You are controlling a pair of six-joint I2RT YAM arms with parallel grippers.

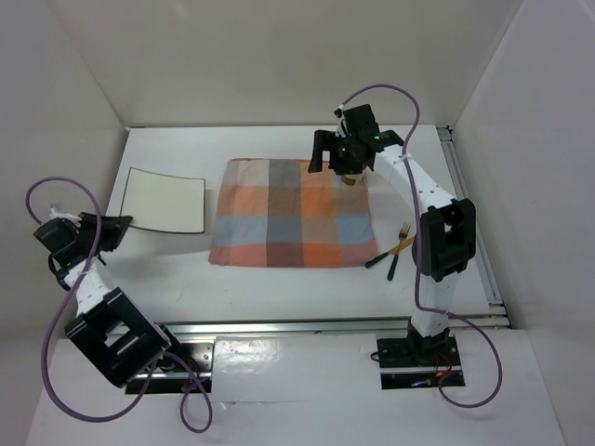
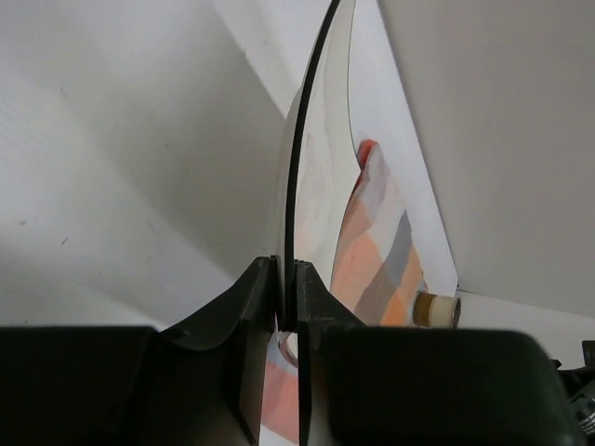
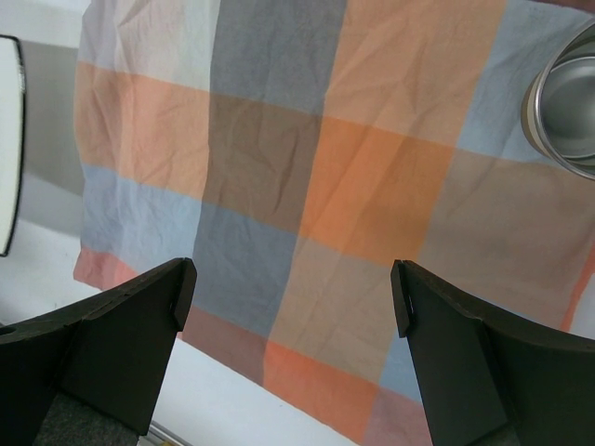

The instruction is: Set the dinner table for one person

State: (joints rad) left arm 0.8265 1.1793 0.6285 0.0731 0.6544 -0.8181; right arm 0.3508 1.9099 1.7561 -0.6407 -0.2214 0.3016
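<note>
The left gripper moves to the right in the top view next, then down, and releases the plate (image 1: 165,198) on the mat's middle, which lies bare.
The white dinner table (image 1: 279,288) carries an orange, grey and blue checked mat (image 1: 297,212) in its middle. A square white plate (image 1: 165,198) with a dark rim is held up in the air left of the mat. My left gripper (image 1: 116,228) is shut on the plate's near-left edge. In the left wrist view the plate (image 2: 316,177) stands edge-on between my fingers (image 2: 287,269). My right gripper (image 1: 349,158) hovers open over the mat's far right corner, above a metal cup (image 1: 350,178). The right wrist view shows the wide jaws (image 3: 293,288) over the mat (image 3: 307,158), with the cup (image 3: 567,102) at top right.
A fork (image 1: 402,243) and a dark-handled knife (image 1: 390,258) lie on the table just right of the mat's near right corner. White walls enclose the table on three sides. A metal rail (image 1: 325,327) runs along the near edge.
</note>
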